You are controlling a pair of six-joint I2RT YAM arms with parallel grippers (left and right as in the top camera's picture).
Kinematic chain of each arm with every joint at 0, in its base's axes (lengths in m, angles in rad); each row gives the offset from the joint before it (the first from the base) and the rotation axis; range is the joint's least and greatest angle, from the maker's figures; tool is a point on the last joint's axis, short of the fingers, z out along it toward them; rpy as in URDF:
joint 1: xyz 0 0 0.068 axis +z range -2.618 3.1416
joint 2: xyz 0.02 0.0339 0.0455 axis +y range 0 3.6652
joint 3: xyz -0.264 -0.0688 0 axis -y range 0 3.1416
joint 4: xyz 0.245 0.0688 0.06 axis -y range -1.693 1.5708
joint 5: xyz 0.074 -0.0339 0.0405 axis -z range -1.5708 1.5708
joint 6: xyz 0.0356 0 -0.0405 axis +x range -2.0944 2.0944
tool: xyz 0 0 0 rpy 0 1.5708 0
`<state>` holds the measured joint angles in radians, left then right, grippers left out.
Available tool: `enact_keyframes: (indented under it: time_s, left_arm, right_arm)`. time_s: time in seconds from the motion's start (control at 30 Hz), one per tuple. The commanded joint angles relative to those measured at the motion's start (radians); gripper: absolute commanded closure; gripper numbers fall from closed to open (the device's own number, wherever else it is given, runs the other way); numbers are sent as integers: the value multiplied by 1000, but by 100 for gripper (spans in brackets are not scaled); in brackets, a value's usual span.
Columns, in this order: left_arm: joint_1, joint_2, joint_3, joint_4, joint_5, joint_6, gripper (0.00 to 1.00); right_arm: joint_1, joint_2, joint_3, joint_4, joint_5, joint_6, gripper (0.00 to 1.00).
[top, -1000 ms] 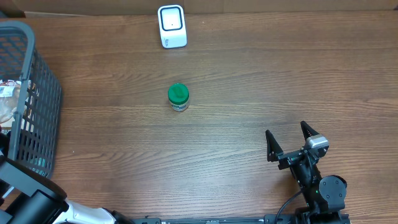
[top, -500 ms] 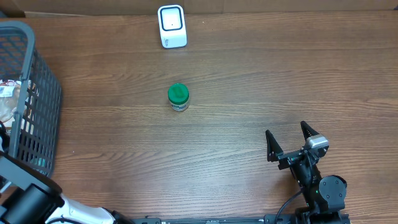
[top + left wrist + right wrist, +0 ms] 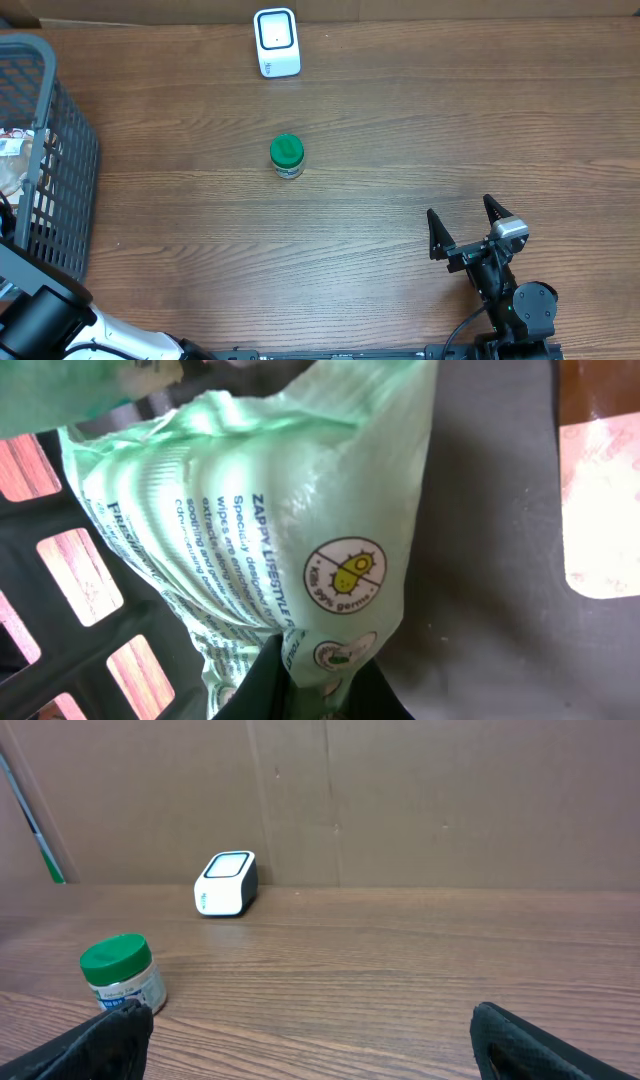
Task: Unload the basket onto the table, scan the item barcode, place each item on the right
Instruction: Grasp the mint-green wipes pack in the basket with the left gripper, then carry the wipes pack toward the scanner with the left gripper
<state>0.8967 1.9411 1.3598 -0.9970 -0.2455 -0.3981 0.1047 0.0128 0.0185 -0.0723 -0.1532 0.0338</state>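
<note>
The left gripper will rise from the basket (image 3: 60, 150), go down beside the jar and let go of the pack, because that spot is to the gripper's right in the overhead view.
A pale green pack of wipes (image 3: 290, 530) with printed text lies inside the black basket (image 3: 60, 150). My left gripper (image 3: 318, 690) is shut on the pack's lower edge, its dark fingers pinching the film. From overhead this gripper is hidden in the basket. The white barcode scanner (image 3: 276, 42) stands at the table's far edge, also in the right wrist view as the scanner (image 3: 225, 883). My right gripper (image 3: 460, 208) rests open near the front right, nothing between its fingers (image 3: 305, 1015).
A green-lidded jar (image 3: 286, 156) stands mid-table, seen by the right wrist as the jar (image 3: 122, 973) just left of its fingers. A pinkish packet (image 3: 600, 510) lies on the basket floor beside the wipes. A cardboard wall backs the table.
My left arm at the bottom left has shifted slightly left and toward the back, and its jaws have shut. The right arm, jar and scanner have not moved.
</note>
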Motion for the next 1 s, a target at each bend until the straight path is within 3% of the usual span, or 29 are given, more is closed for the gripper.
enact_keyframes:
  time_s: [0.0,0.37,0.63,0.8,0.97]
  left_arm:
    - [-1,85,7,-33,116,-6,96]
    - [-70,27,393,-313,157,-6,96]
    - [-217,-62,860,-476,204,-6,96]
    - [-318,-119,1071,-518,251,-6,96]
    - [-440,-205,1146,-518,250,2,96]
  right_arm:
    - [-5,-10,-11,3,-5,8,0]
    - [-5,-10,-11,3,-5,8,0]
    - [-5,-10,-11,3,-5,8,0]
    - [-5,-10,-11,3,-5,8,0]
    - [-5,-10,-11,3,-5,8,0]
